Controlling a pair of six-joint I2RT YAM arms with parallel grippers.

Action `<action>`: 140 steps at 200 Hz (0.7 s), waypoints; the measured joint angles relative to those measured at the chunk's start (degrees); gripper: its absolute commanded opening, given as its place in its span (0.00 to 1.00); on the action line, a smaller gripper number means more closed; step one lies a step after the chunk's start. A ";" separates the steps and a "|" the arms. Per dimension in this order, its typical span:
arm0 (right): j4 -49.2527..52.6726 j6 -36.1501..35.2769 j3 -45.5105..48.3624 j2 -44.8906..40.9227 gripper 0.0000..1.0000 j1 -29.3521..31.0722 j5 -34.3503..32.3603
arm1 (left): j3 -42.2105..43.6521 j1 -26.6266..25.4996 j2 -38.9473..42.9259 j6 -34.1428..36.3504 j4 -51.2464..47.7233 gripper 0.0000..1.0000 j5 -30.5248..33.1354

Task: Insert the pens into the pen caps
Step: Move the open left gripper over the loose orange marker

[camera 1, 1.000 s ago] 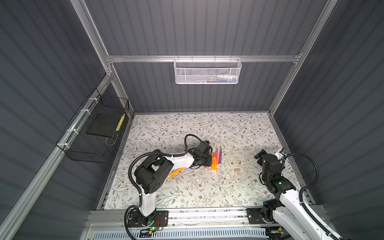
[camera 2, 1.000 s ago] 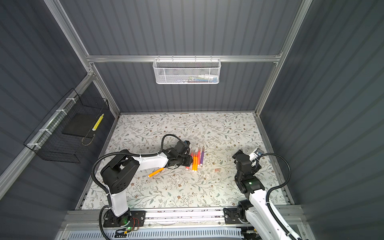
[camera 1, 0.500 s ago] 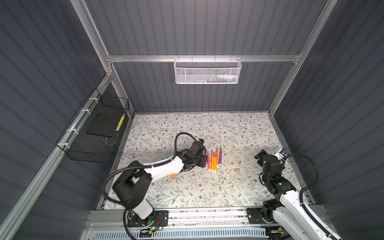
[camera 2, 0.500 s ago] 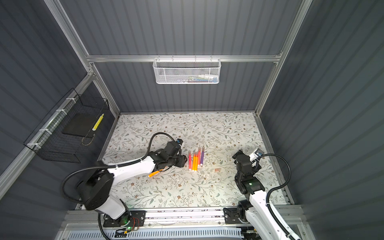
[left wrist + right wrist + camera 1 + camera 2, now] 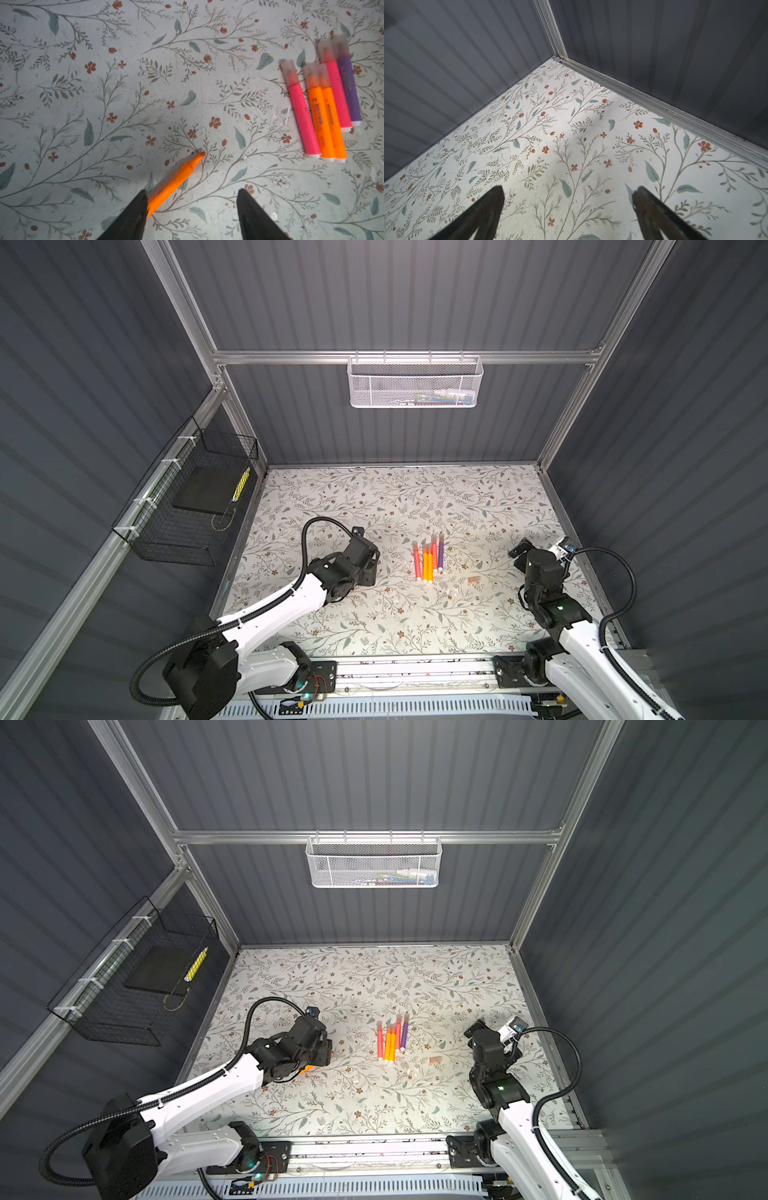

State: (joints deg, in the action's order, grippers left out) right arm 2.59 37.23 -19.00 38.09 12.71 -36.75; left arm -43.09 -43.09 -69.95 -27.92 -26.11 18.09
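Observation:
I need to lower my left gripper next and bring its open fingers to both sides of the pen's body, because the uncapped orange pen's body [image 5: 305, 1069] [image 5: 163, 195] is below my left gripper, partly under one finger.
An uncapped orange pen [image 5: 176, 178] lies on the floral table, its rear end passing under one finger [image 5: 133, 216] of my left gripper [image 5: 191, 191], which is open and hovers just over it. In a top view only a bit of this pen [image 5: 306, 1069] shows beneath the left gripper [image 5: 322, 1052]. Several pens [image 5: 428, 562] [image 5: 392, 1042] lie side by side mid-table, each wearing a translucent pen cap [image 5: 289, 72]. One loose pinkish pen cap [image 5: 474, 580] [image 5: 435, 1059] lies to their right. My right gripper [image 5: 521, 549] [image 5: 566, 191] is open and holds nothing.
A white mesh basket [image 5: 415, 383] hangs on the back wall and a black wire basket [image 5: 187, 506] on the left wall. Metal frame rails [image 5: 654, 99] edge the table at the walls near the right gripper.
My left gripper has opened and drawn back leftward from the row of pens to above the loose orange pen. The right arm has not moved.

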 measured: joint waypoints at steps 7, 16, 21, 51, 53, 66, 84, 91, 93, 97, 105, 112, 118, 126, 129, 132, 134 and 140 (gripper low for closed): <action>-0.02 0.00 0.07 -0.22 0.99 0.00 0.04 | 0.00 0.39 -0.83 -0.11 0.00 0.70 -0.59; -0.04 0.00 0.31 -0.63 0.99 -0.02 0.09 | 0.00 0.98 -2.14 -0.31 0.04 0.70 -1.51; -0.04 0.00 0.42 -0.87 0.99 -0.02 0.09 | 0.00 1.36 -3.02 -0.42 0.02 0.70 -2.05; -0.02 0.00 1.03 -1.77 0.99 -0.02 0.22 | 0.02 2.84 -7.78 -0.85 -0.04 0.70 -4.33; -0.04 0.00 1.03 -1.77 0.99 -0.02 0.20 | 0.02 2.95 -8.04 -0.85 -0.07 0.70 -4.39; -0.07 0.00 1.03 -1.77 0.99 -0.02 0.22 | 0.02 3.56 -9.62 -0.87 -0.17 0.70 -4.94; -0.07 0.00 1.03 -1.66 0.99 -0.02 0.22 | 0.02 4.26 -11.85 -0.87 -0.57 0.70 -5.66; -0.07 0.00 1.03 -1.57 0.99 -0.02 0.22 | 0.02 4.46 -12.68 -0.87 -0.79 0.71 -5.95; -0.07 0.00 1.03 -1.53 0.99 -0.02 0.22 | 0.02 4.55 -12.92 -0.87 -0.87 0.71 -6.08; -0.07 0.00 1.03 -1.49 0.99 -0.02 0.22 | 0.04 4.59 -13.31 -0.85 -0.96 0.70 -6.23; -0.07 0.00 1.03 -1.36 0.99 -0.02 0.24 | 0.04 4.59 -14.01 -0.87 -1.14 0.70 -6.43; -0.07 0.00 1.03 -1.29 0.99 -0.02 0.24 | 0.04 4.61 -14.45 -0.85 -1.29 0.70 -6.67; -0.04 0.00 1.03 -1.27 0.99 -0.02 0.26 | 0.04 4.76 -14.80 -0.85 -1.36 0.70 -6.84; -0.04 0.00 1.03 -1.29 0.99 -0.02 0.28 | 0.07 4.85 -15.21 -0.85 -1.40 0.69 -7.04; -0.07 0.00 1.03 -1.29 0.99 -0.02 0.28 | 0.07 4.85 -15.32 -0.85 -1.44 0.69 -7.10; -0.07 0.00 1.03 -1.29 0.99 -0.02 0.31 | 0.07 4.85 -15.43 -0.85 -1.53 0.69 -7.26; -0.07 0.00 1.03 -1.29 0.99 -0.02 0.31 | 0.07 4.85 -15.50 -0.85 -1.60 0.68 -7.32; -0.07 0.00 1.03 -1.29 0.99 -0.02 0.35 | 0.07 4.85 -15.56 -0.85 -1.70 0.67 -7.61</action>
State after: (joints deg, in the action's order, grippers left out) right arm 2.52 37.23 -17.98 36.80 12.69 -36.40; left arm -43.03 -38.24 -85.52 -28.77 -27.81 10.48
